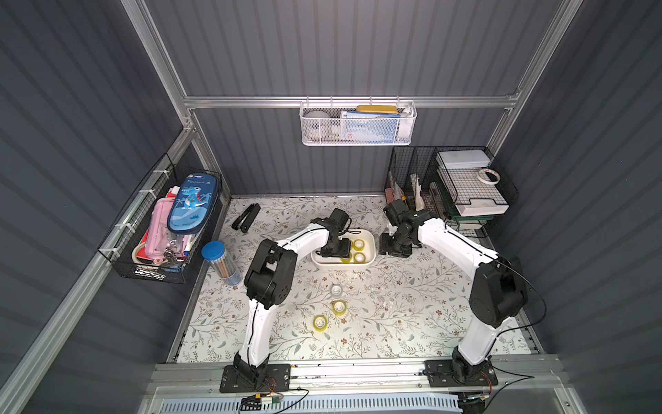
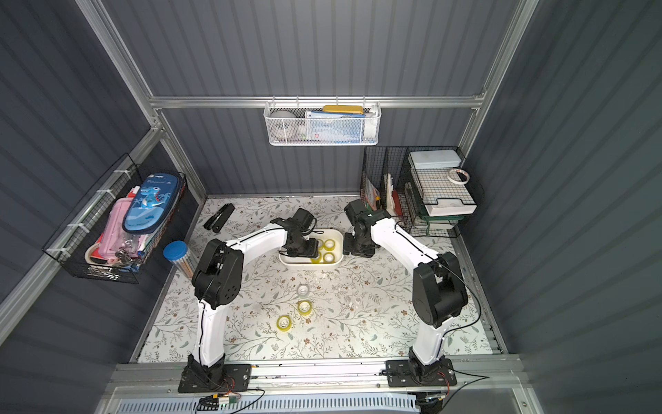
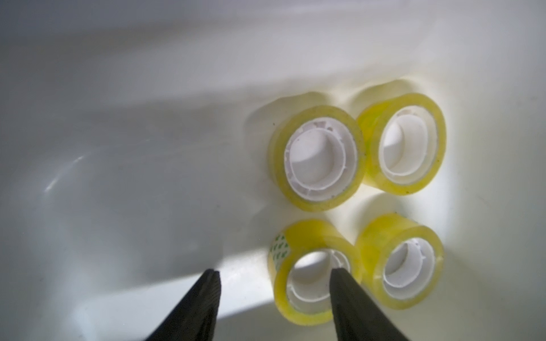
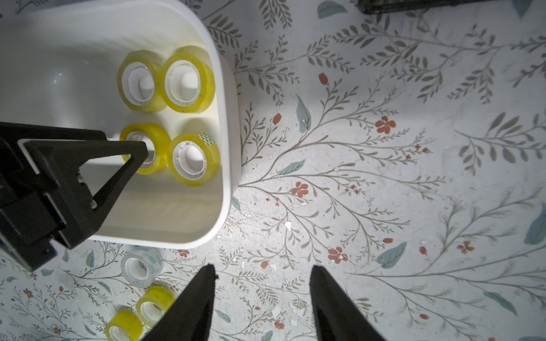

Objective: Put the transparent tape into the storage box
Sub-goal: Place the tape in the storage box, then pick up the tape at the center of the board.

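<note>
I need to move my right gripper back and down next, onto the yellow roll by the colourless one, as it lies below my fingers, nearer my base, outside the box.
The storage box is a white tub at the middle rear of the mat. Several yellow rolls of transparent tape sit on its floor at its right end, also seen in the right wrist view. My left gripper hangs inside the box, open. One finger is over the core of the nearest roll, the other outside it. On the mat in front lie a colourless roll and two yellow rolls. My right gripper is open and empty over the mat, just right of the box.
A black stapler lies at the rear left, and a blue-capped tube of pencils at the left edge. A black wire rack with a white tape ring stands rear right. A mesh basket hangs on the back wall.
</note>
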Motion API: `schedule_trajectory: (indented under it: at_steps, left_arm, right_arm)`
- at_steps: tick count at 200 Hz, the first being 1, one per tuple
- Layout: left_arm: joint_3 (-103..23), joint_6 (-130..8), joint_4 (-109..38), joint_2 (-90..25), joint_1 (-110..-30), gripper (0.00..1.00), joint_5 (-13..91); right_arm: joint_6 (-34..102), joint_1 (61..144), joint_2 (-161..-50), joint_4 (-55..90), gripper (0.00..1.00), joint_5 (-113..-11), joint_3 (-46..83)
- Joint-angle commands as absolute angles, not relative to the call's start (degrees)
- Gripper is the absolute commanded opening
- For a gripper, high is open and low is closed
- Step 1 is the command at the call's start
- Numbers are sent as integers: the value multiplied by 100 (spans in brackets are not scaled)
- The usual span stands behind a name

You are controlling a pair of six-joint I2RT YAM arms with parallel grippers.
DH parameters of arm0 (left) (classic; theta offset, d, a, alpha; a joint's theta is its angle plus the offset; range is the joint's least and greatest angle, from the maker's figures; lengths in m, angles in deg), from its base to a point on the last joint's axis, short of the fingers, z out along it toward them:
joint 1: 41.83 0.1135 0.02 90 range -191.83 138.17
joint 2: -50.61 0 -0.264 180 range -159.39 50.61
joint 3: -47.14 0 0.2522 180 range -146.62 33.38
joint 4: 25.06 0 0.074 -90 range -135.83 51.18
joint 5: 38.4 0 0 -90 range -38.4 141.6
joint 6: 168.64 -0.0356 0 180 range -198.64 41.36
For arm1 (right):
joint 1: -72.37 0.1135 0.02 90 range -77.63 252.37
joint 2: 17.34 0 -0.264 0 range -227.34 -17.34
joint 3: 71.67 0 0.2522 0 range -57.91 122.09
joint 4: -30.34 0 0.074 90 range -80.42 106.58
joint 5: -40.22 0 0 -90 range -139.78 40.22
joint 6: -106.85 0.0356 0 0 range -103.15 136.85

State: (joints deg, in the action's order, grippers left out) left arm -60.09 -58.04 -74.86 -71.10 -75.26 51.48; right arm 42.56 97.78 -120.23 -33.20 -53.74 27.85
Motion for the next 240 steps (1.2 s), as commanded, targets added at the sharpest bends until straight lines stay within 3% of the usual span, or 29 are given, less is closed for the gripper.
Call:
schedule_trajectory:
  at_steps: [1, 40, 88, 174, 240]
  left_arm:
    - [-5923, -5930, -7688, -6624, -7523, 65, 5249]
    - [-5487, -5873, -7779, -5625, -7522, 69, 5836]
    - [-4432, -5370, -8123, -3661, -7523, 99, 6858]
    - [-2847, -4492, -8526, -1683, -7523, 99, 7543]
    - [-2397, -4286, -8749, -1103, -7523, 99, 7541]
  right_arm:
    - [4107, 9845, -12159, -3520, 56, -5379, 3007]
    - [3862, 10243, -12273, -3694, 56, -5373, 3369]
    - [3567, 11198, -12491, -3785, 56, -5670, 3561]
    - [3965, 12390, -12844, -3005, 58, -5793, 2549]
    - [4197, 12692, -12942, -2620, 57, -5494, 2130]
